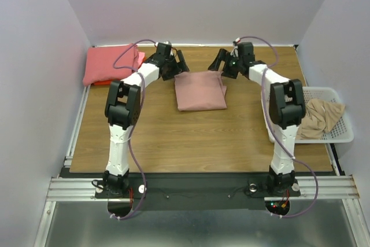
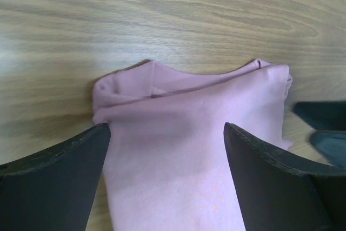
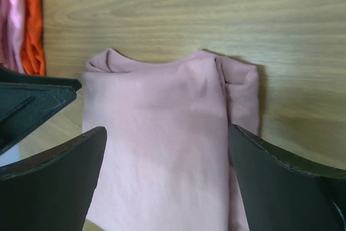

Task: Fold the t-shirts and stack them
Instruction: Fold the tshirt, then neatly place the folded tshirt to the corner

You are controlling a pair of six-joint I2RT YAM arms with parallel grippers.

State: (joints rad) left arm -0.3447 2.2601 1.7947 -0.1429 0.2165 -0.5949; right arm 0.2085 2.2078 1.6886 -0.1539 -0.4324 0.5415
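My left gripper moves back and down onto the dusty pink t-shirt's side edge nearest the stack (image 1: 177,89) (image 2: 114,185) next, since that edge shows between its open fingers.
A dusty pink t-shirt (image 1: 200,91) lies folded into a rectangle on the wooden table, mid-back. It fills the left wrist view (image 2: 189,133) and the right wrist view (image 3: 162,133). My left gripper (image 1: 179,65) is open, just above the shirt's back left corner. My right gripper (image 1: 221,63) is open, just above its back right corner. Neither holds anything. A stack of folded coral-red, pink and orange shirts (image 1: 111,65) lies at the back left. A crumpled tan shirt (image 1: 322,117) lies in the basket.
The white mesh basket (image 1: 341,134) hangs off the table's right edge. The orange and pink edges of the stack (image 3: 24,22) show at the right wrist view's left. White walls close the back and both sides.
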